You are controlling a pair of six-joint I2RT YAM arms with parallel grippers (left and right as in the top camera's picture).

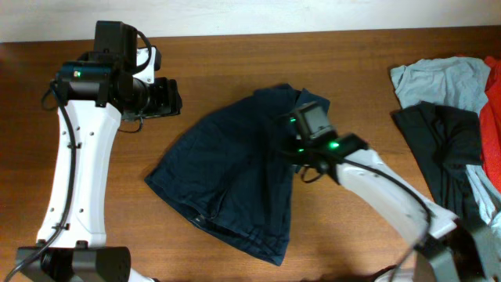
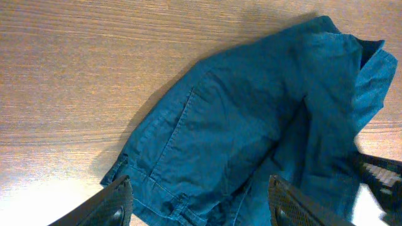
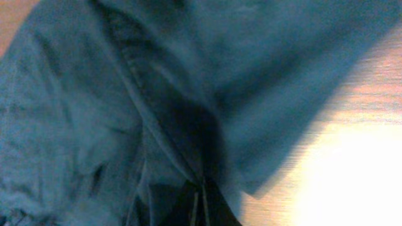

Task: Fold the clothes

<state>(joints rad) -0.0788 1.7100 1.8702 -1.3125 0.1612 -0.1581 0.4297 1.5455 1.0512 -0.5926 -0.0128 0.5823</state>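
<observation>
The shorts are crumpled, so I need to pull the fold with my right gripper to its right in the overhead view, over the bare wood beside the shorts, and release it.
The dark navy-blue shorts [image 1: 227, 180] lie crumpled in the middle of the wooden table, with the waistband towards the lower left. My right gripper [image 1: 291, 153] is on their right part, shut on a fold of the cloth. In the right wrist view its fingers [image 3: 201, 206] are pressed together with shorts fabric [image 3: 94, 94] draped around them. My left gripper [image 1: 174, 99] is open and empty, above the table just beyond the shorts' upper-left edge. In the left wrist view the shorts [image 2: 251, 125] show between the spread fingers [image 2: 198, 204].
A pile of other clothes lies at the right edge: a pale light-blue shirt [image 1: 438, 82], a long black garment [image 1: 446, 149] and a red cloth [image 1: 493, 117]. Bare wooden table [image 1: 235, 55] surrounds the shorts.
</observation>
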